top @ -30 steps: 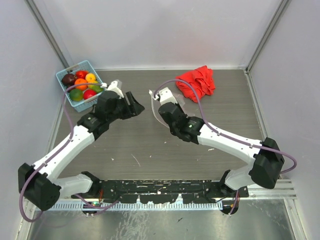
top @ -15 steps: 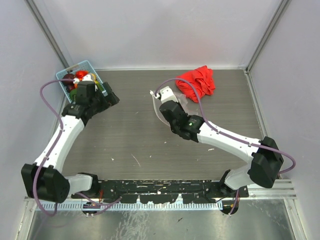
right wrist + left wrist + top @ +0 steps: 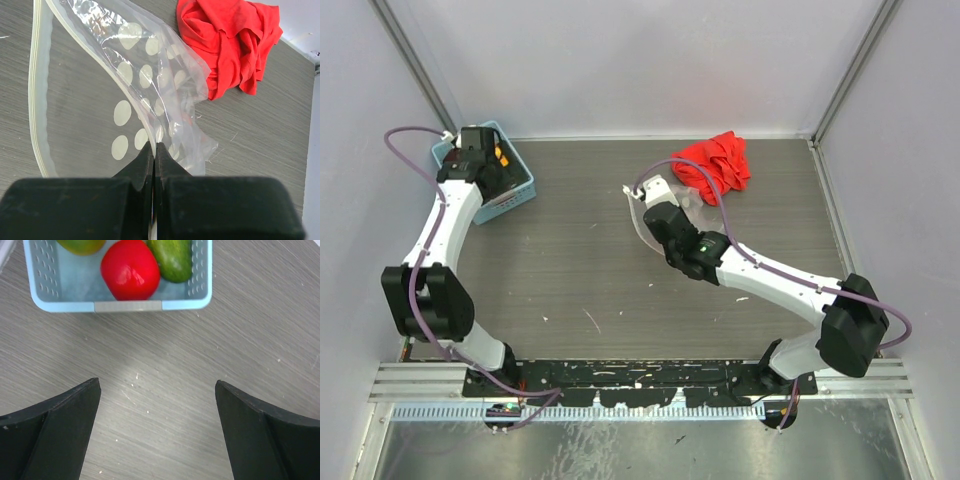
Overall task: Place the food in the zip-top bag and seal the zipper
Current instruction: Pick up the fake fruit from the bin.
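Observation:
I will next move my open left gripper outward past the basket's near rim and then down around the red fruit (image 3: 130, 269), because the fruit is inside beyond that rim.
The food lies in a light blue basket (image 3: 520, 190) at the back left; an orange fruit (image 3: 501, 155) shows beside my arm. In the left wrist view a red fruit (image 3: 130, 269) and a green fruit (image 3: 170, 257) lie in the basket (image 3: 127, 305). My left gripper (image 3: 488, 172) hangs over the basket, open and empty (image 3: 157, 385). My right gripper (image 3: 650, 200) is shut on the edge of the clear dotted zip-top bag (image 3: 636, 228). In the right wrist view, this gripper (image 3: 154, 146) pinches the bag (image 3: 145, 75). The zipper strip (image 3: 37, 100) curves open at the left.
A crumpled red cloth (image 3: 713, 163) lies at the back right, just beyond the bag; it also shows in the right wrist view (image 3: 230, 40). Grey walls close in the table on three sides. The basket sits in the back left corner.
My left arm has swung from the table's middle back and left to above the basket, jaws open. My right gripper has kept its hold on the bag and barely moved.

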Controlling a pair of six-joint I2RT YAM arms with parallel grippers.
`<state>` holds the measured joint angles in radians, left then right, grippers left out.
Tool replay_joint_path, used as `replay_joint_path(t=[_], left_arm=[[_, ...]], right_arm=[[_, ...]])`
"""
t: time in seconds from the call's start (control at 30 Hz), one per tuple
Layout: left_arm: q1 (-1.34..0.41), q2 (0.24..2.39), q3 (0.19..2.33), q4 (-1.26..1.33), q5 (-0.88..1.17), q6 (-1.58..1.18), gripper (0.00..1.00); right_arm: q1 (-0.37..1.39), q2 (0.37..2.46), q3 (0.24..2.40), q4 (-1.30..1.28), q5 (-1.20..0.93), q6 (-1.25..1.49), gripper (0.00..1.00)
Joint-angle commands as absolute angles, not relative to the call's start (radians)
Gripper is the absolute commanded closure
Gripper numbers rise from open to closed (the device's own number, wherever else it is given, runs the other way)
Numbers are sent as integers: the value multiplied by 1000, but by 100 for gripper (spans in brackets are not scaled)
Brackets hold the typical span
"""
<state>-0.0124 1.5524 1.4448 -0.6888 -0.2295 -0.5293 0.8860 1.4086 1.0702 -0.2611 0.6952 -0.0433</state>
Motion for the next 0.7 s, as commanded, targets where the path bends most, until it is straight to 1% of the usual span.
replay_joint_path(t=[0.0,0.2,0.3,0.47,0.67], left_arm=[[47,1618,1537,-699,-233,-529,2],[111,1702,1570,-651,-173,-536,2],[122,1753,1608,-666,-199,-523,2],[132,1890,1739,-747,-262,-485,1],[146,2001,1835,-765,-252,-476,0]], right_arm=[[881,1362,1081,-207,689,-44,100],[878,1363,1081,-204,689,-45,100],[876,1367,1082,-203,687,-42,100],[874,1376,1082,-201,680,-38,100],[871,1381,1080,-202,680,-35,100]])
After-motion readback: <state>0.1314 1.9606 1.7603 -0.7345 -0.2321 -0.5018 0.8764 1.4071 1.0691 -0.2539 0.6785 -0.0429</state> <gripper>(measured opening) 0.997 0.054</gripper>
